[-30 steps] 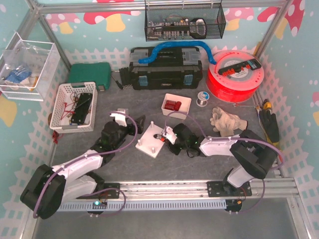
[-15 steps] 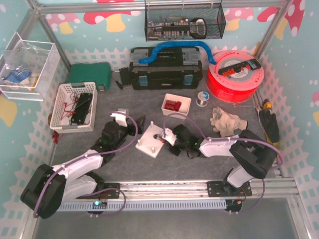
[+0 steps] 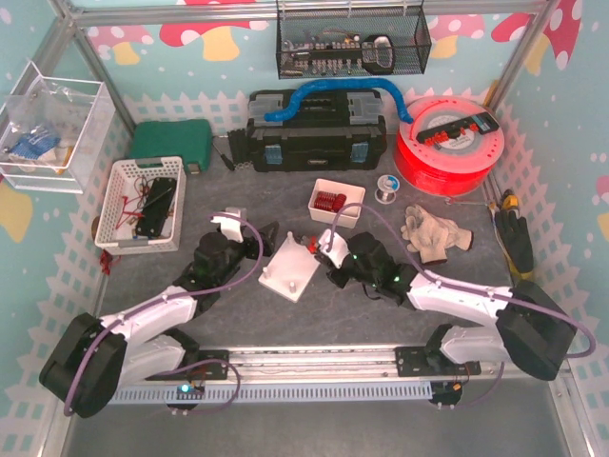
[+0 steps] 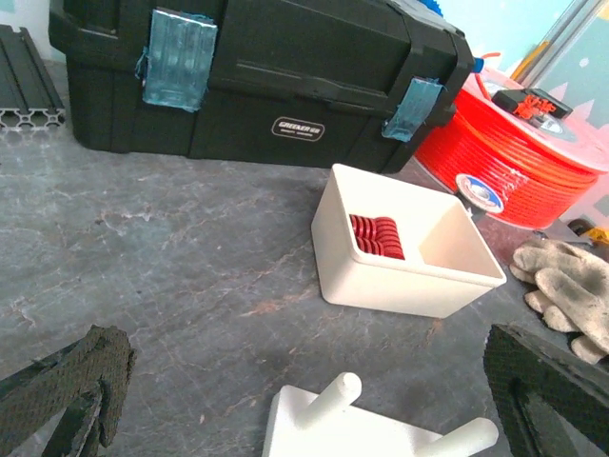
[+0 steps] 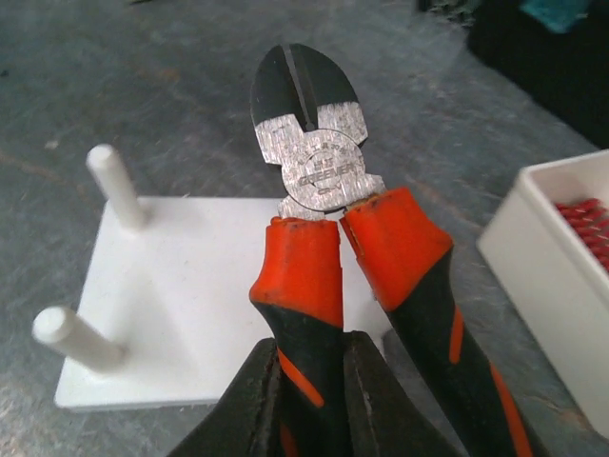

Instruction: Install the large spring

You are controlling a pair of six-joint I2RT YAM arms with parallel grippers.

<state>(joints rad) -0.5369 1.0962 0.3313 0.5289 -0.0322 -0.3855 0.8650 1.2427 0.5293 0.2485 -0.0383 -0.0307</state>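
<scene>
I should move my right gripper from the plate down to the bare tabletop beside the gloves, which is to its right in the top view, and release the cutters there.
A white plate with upright pegs [image 3: 288, 271] lies on the grey table between my grippers; it also shows in the left wrist view [image 4: 371, 440] and the right wrist view [image 5: 200, 305]. My right gripper [image 3: 337, 255] [image 5: 310, 373] is shut on one handle of orange-and-black cutters [image 5: 319, 171], whose closed head hangs over the plate's far edge. My left gripper [image 3: 253, 238] [image 4: 306, 347] is open and empty just left of the plate. A white bin [image 3: 360, 196] [image 4: 400, 281] [image 5: 542, 248] behind the plate holds red coiled parts [image 4: 376, 236]. I see no large spring apart from these.
A black toolbox [image 3: 317, 143] and a red filament spool [image 3: 449, 143] stand at the back. Grey gloves [image 3: 433, 231] lie to the right, a white basket [image 3: 143, 205] to the left, and a small wire spool [image 3: 385, 190] beside the bin.
My right gripper has moved with the cutters straight up, and its arm has stretched out to the right. The plate has not moved. The left arm has not moved.
</scene>
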